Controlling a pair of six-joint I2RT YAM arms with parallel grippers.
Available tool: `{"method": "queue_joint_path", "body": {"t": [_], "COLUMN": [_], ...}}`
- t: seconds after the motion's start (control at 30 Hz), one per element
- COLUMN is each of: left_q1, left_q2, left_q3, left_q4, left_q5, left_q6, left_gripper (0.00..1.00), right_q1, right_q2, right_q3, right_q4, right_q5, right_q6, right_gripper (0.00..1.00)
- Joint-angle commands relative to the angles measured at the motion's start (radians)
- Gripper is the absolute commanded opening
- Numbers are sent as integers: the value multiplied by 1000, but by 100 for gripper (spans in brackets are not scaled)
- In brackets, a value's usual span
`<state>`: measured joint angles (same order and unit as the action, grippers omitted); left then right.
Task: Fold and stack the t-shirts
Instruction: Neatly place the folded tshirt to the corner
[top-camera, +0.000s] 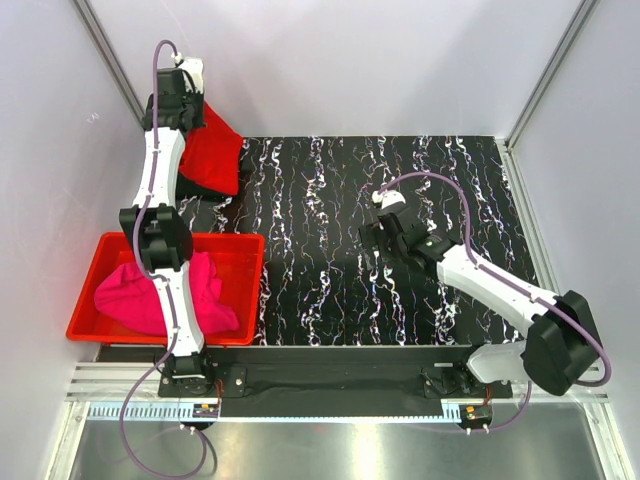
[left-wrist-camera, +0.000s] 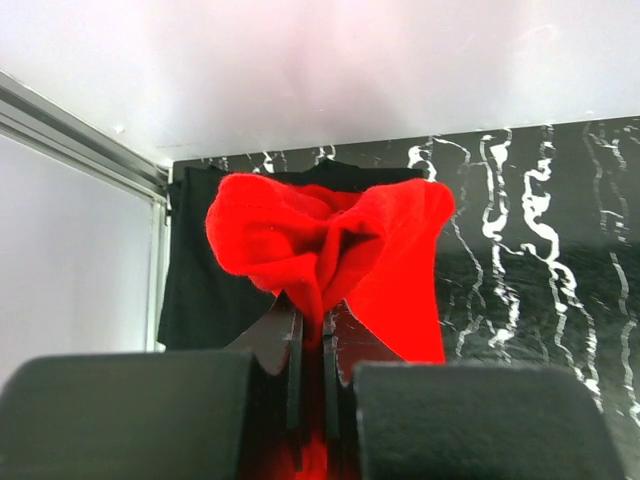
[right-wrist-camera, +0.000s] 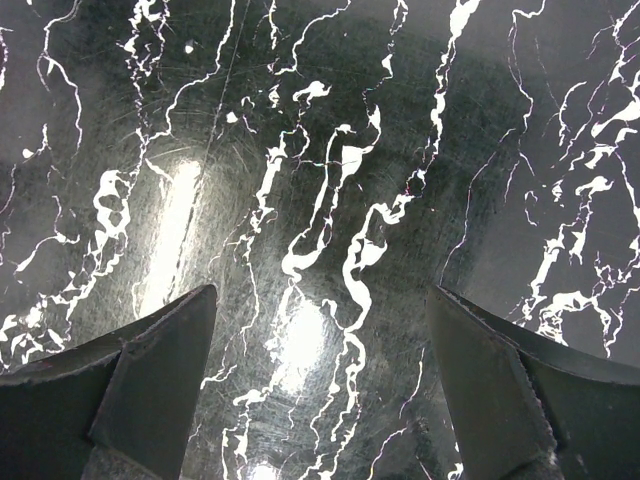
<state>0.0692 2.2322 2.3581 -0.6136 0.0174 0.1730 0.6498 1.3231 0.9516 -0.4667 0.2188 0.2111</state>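
Note:
The black t-shirt's uncovered side (left-wrist-camera: 205, 262) lies below the left gripper, to the left in the wrist view, so the left gripper needs to go down onto it next and let go of the bunch of the red t-shirt.
My left gripper (top-camera: 182, 112) is at the far left corner, shut on a bunch of the bright red t-shirt (top-camera: 212, 152). In the left wrist view the red t-shirt (left-wrist-camera: 330, 240) hangs crumpled from the gripper (left-wrist-camera: 312, 322) above the black t-shirt (left-wrist-camera: 205, 290), which lies flat by the wall. The magenta pink t-shirt (top-camera: 140, 295) lies crumpled in the red bin (top-camera: 240, 255). My right gripper (top-camera: 376, 236) is open and empty over the middle of the table, with only the marbled top between its fingers (right-wrist-camera: 160, 360).
The red plastic bin stands at the near left, partly under my left arm. The black marbled table top (top-camera: 400, 180) reaches to white walls at the back and both sides.

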Motion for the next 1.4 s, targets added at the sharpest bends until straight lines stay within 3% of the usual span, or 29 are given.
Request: {"method": "queue_joint_path", "body": {"t": [0.0, 0.57, 0.8, 0.9, 0.93, 1.03, 1.1, 1.17, 1.23, 1.27, 1.37], "left_q1": [18, 53, 72, 84, 89, 92, 92, 92, 92, 92, 93], "left_q2": [1, 133, 175, 202, 214, 231, 237, 241, 213, 196, 98], "left_q3": [-6, -60, -112, -106, -105, -105, -88, -15, 19, 21, -69], "left_q4": [139, 319, 394, 408, 413, 423, 455, 456, 463, 474, 524], "left_q5": [-14, -63, -162, -180, -188, -255, -382, -487, -467, -458, -401], "left_q6": [46, 75, 103, 100, 94, 98, 105, 77, 10, -25, -162], "left_gripper": [0, 0, 3, 12, 22, 22, 48, 51, 59, 71, 73], "right_q1": [-13, -32, -39, -44, -45, -53, -59, -64, -65, -65, -67], "right_q2": [24, 156, 200, 221, 228, 245, 251, 246, 242, 234, 212], "right_q3": [55, 150, 187, 206, 211, 223, 230, 228, 222, 213, 175], "right_q4": [7, -33, -62, -73, -76, -84, -92, -95, -93, -90, -60], "right_q5": [-9, -16, -19, -27, -26, -33, -38, -41, -44, -45, -53], "right_q6": [14, 28, 30, 19, 19, 14, 17, 25, 33, 34, 53], "right_gripper": [92, 93, 93, 93, 93, 93, 93, 93, 93, 93, 93]}}
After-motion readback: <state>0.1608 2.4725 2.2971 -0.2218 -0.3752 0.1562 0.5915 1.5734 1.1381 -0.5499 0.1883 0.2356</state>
